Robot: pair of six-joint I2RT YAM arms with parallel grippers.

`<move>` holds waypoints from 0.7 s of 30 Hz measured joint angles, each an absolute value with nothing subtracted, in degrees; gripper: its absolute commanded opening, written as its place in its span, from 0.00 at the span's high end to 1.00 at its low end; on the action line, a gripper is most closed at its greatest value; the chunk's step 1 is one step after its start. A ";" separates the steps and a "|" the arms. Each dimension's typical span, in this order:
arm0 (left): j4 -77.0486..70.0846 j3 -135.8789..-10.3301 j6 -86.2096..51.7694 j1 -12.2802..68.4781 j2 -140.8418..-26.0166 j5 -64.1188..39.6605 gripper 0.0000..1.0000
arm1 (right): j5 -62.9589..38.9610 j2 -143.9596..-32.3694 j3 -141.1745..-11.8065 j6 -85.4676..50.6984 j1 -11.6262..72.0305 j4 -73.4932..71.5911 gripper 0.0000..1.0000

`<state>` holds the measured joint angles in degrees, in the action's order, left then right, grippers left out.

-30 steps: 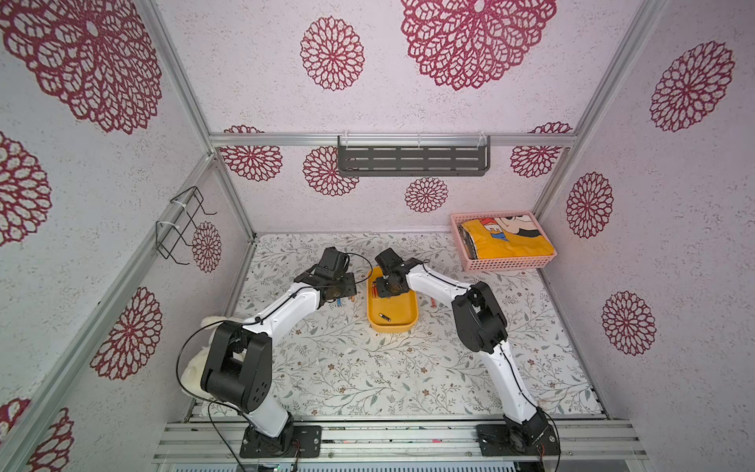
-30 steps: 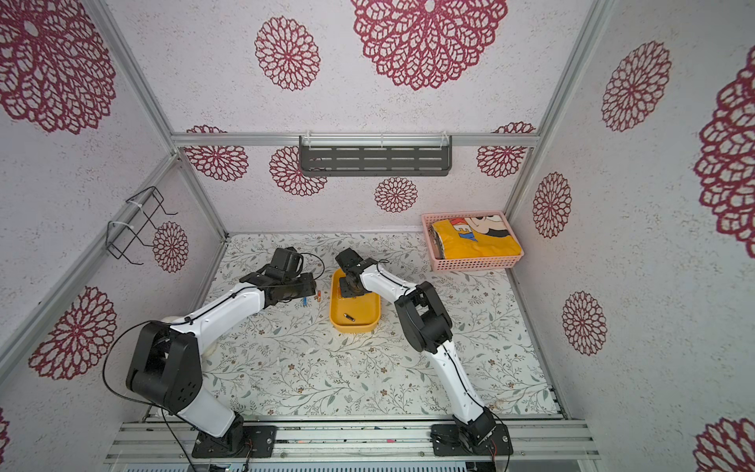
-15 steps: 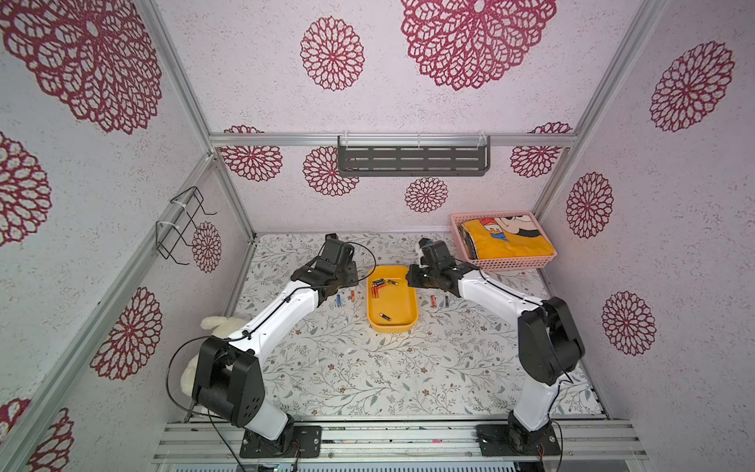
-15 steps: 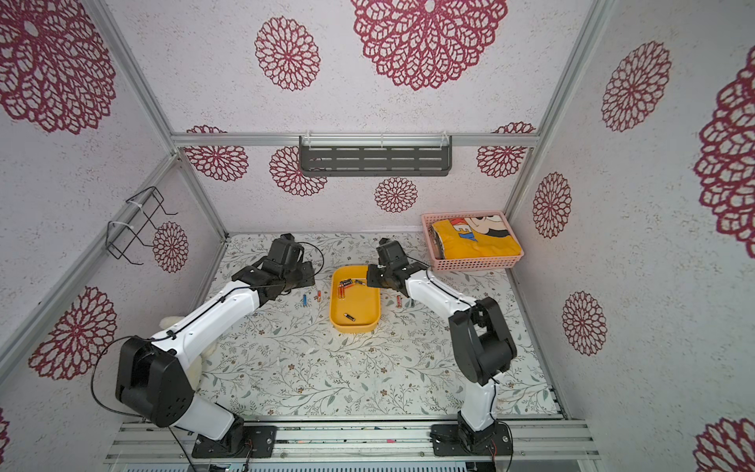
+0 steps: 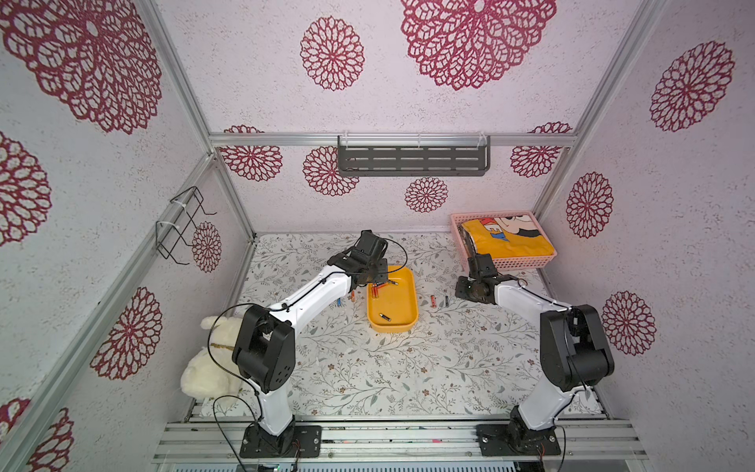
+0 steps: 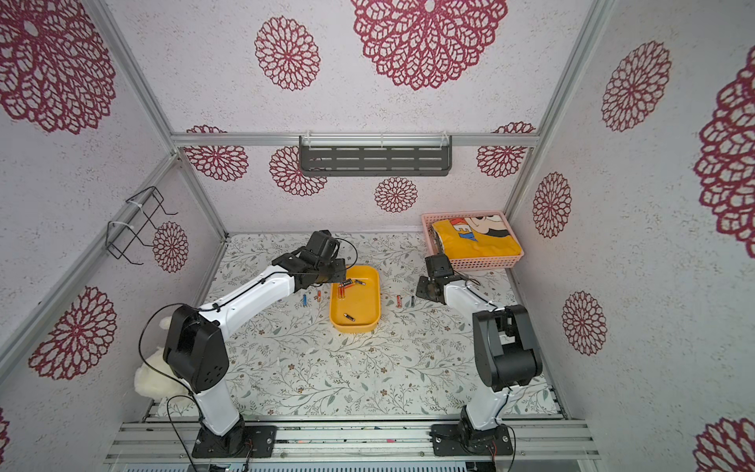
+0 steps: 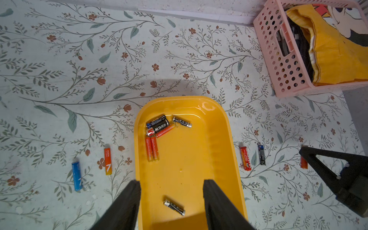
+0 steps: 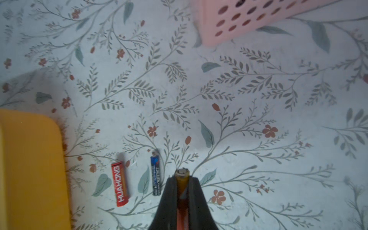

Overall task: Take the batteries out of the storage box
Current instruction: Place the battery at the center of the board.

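My right gripper lowers the orange battery to the bare tabletop beside the dark battery next and releases it, since it still hangs above the table.
The yellow storage box lies mid-table in both top views. Several batteries cluster at its far end, and a lone black one lies nearer. My left gripper hangs open over the box, with nothing between its fingers. Two batteries, blue and orange, rest on the table left of the box. A red battery and a dark one rest to its right. Just right of that pair, my right gripper is shut on an orange battery above the table.
A pink lattice basket holding yellow cloth stands at the back right, close behind the right wrist. A white plush toy lies at the front left. A grey shelf and a wire rack hang on the walls.
My right gripper has left the box and moved right, carrying the orange battery. My left gripper has moved from the table left of the box to over the box's far end.
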<state>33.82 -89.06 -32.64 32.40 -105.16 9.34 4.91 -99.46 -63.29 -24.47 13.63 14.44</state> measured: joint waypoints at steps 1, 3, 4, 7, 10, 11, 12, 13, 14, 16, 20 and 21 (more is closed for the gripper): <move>34.04 -89.06 -32.64 32.40 -105.38 9.28 0.46 | 5.08 -100.31 -63.29 -24.16 13.43 14.37 1.00; 34.63 -89.06 -32.62 32.38 -105.56 9.19 0.46 | 5.41 -101.89 -63.35 -23.70 13.26 14.31 1.00; 34.92 -89.06 -32.62 32.38 -105.62 9.13 0.46 | 5.45 -102.76 -63.48 -23.51 13.23 14.28 1.00; 35.90 -89.34 -32.60 32.38 -106.17 9.06 0.46 | 5.39 -105.73 -64.45 -23.20 13.21 14.26 1.00; 36.62 -89.86 -32.60 32.38 -107.26 9.06 0.47 | 5.39 -108.07 -65.73 -22.92 13.21 14.17 1.00; 36.82 -89.89 -32.60 32.36 -107.55 9.06 0.47 | 5.34 -108.22 -66.19 -22.87 13.21 14.02 1.00; 37.04 -89.89 -32.60 32.38 -107.74 9.06 0.47 | 5.37 -108.36 -66.43 -22.87 13.21 13.91 1.00; 37.23 -89.89 -32.60 32.36 -107.94 9.04 0.47 | 5.37 -108.51 -66.67 -22.81 13.19 13.87 1.00; 37.36 -89.89 -32.60 32.36 -108.07 9.04 0.47 | 5.41 -108.71 -66.85 -22.59 13.19 13.87 1.00; 37.58 -89.89 -32.60 32.38 -108.20 9.06 0.47 | 5.43 -109.19 -66.92 -22.48 13.17 13.72 1.00; 38.00 -89.93 -32.58 32.36 -108.33 9.06 0.46 | 5.41 -109.19 -66.98 -22.46 13.17 13.58 0.89; 38.28 -90.06 -32.58 32.36 -108.38 9.06 0.46 | 5.41 -109.19 -66.98 -22.46 13.17 13.58 0.84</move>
<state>38.28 -90.06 -32.58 32.36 -108.38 9.06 5.41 -109.19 -66.98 -22.46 13.17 13.58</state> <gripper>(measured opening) 0.534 0.109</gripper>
